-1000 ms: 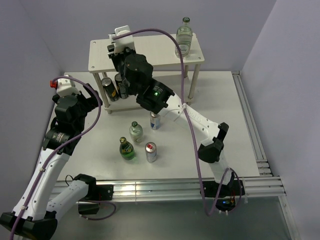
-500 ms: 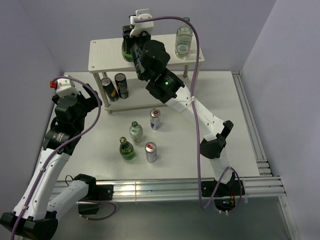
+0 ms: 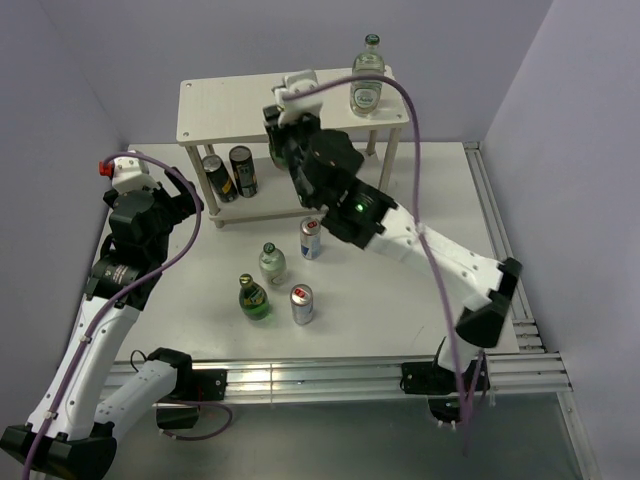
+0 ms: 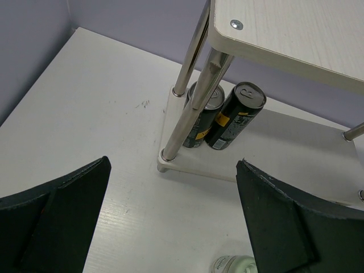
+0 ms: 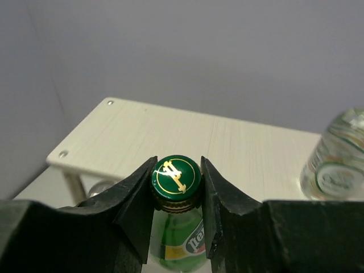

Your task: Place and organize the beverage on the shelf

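I should next move my right gripper down and across to release the green bottle, as the lower level's can-free end (image 3: 370, 171) is below it, to its right in the top view.
My right gripper (image 5: 176, 183) is shut on the green cap of a green glass bottle (image 5: 177, 242) and holds it upright at the front edge of the shelf's top board (image 5: 216, 136). In the top view this gripper (image 3: 288, 128) hides most of that bottle. A clear bottle (image 3: 368, 76) stands at the right end of the top board (image 3: 215, 105); it also shows in the right wrist view (image 5: 335, 162). On the table stand a clear bottle (image 3: 272, 262), a green bottle (image 3: 254, 298) and two silver-blue cans (image 3: 311, 239) (image 3: 301, 304). My left gripper (image 4: 176, 227) (image 3: 185, 200) is open and empty, left of the shelf.
Two dark cans (image 3: 215, 178) (image 3: 243, 170) stand at the left end of the shelf's lower tier, also in the left wrist view (image 4: 234, 116). A metal shelf leg (image 4: 190, 105) stands in front of them. Purple walls close the back and sides. A rail runs along the table's right edge (image 3: 505, 260).
My right arm has carried the green bottle from above the shelf's left part to the right and toward the top board's front edge. The left arm has not moved.
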`<state>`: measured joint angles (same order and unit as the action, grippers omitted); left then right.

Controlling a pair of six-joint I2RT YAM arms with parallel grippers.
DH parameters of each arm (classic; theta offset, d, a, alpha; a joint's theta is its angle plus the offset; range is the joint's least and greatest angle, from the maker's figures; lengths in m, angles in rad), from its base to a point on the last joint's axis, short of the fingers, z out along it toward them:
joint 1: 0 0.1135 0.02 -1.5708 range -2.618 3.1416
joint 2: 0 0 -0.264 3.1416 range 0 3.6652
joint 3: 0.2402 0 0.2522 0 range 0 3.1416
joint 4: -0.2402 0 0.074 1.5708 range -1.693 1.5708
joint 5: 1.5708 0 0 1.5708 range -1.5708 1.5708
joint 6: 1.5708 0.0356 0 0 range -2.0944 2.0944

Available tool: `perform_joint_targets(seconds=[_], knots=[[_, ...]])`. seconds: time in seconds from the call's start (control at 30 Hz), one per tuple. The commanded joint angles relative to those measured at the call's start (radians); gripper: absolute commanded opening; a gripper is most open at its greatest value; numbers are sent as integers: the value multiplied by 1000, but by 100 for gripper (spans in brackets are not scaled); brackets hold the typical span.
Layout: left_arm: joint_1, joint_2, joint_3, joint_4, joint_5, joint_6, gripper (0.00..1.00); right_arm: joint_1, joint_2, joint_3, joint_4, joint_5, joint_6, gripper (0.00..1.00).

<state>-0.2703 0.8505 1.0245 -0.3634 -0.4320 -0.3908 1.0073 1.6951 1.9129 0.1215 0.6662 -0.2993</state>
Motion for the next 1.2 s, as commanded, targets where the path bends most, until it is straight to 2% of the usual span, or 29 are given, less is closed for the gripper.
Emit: perform_joint_targets(seconds=[0.0, 0.23, 0.37, 0.43, 0.5, 0.83, 1.03, 1.17], knots=[[6, -2, 2, 34, 16, -16, 99, 60, -268, -84, 259, 55, -3, 0], [6, -1, 0, 34, 21, -17, 99, 73, -420, -414, 334, 167, 20, 0], [6, 4, 0, 34, 18, -16, 99, 22, -443, -524, 331, 164, 115, 0], [6, 7, 2, 34, 18, -17, 99, -44, -445, -563, 311, 141, 170, 0], [6, 9, 0, 34, 15, -16, 99, -117, -436, -587, 306, 106, 233, 0], [6, 24, 0, 35, 16, -16, 99, -294, -308, -670, 401, 56, 334, 0], [6, 35, 2, 35, 21, -14, 99, -343, -229, -748, 543, 67, 376, 0], [6, 38, 2, 34, 21, -16, 99, -355, -161, -795, 712, 92, 352, 0]])
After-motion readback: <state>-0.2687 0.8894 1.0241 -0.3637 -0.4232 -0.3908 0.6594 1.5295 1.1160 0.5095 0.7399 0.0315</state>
